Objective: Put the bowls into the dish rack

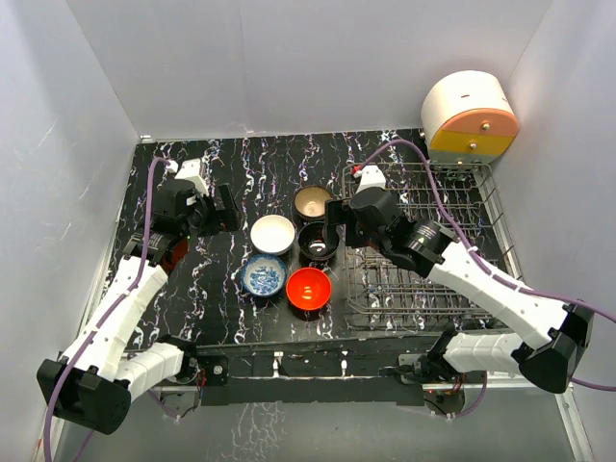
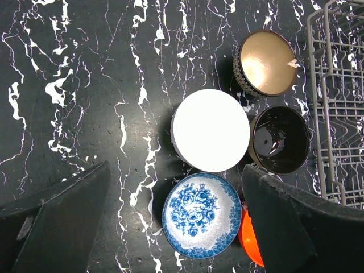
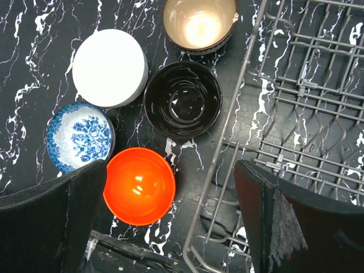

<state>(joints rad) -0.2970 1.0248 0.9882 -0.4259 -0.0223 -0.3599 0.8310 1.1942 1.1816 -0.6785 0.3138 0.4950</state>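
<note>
The right gripper moves back and down onto the red-orange bowl's rim by the metal rail (image 1: 297, 306) (image 3: 114, 212) next, clear of other bowls, since that rim lies below and back.
Five bowls sit clustered mid-table: white (image 1: 272, 233), blue-and-white patterned (image 1: 264, 275), red-orange (image 1: 309, 288), black (image 1: 317, 241) and tan with golden inside (image 1: 313, 202). The grey wire dish rack (image 1: 452, 279) stands to their right and holds no bowl. My left gripper (image 1: 226, 209) is open and empty, hovering left of the bowls; its view shows the patterned bowl (image 2: 201, 214) between the fingers below. My right gripper (image 1: 334, 217) is open and empty above the black bowl (image 3: 182, 100) and the rack's left edge (image 3: 227, 142).
A white-orange-yellow drum-shaped container (image 1: 469, 117) stands at the back right, behind the rack. White walls enclose the black marbled table (image 1: 192, 308) on three sides. A metal rail runs along the near edge.
</note>
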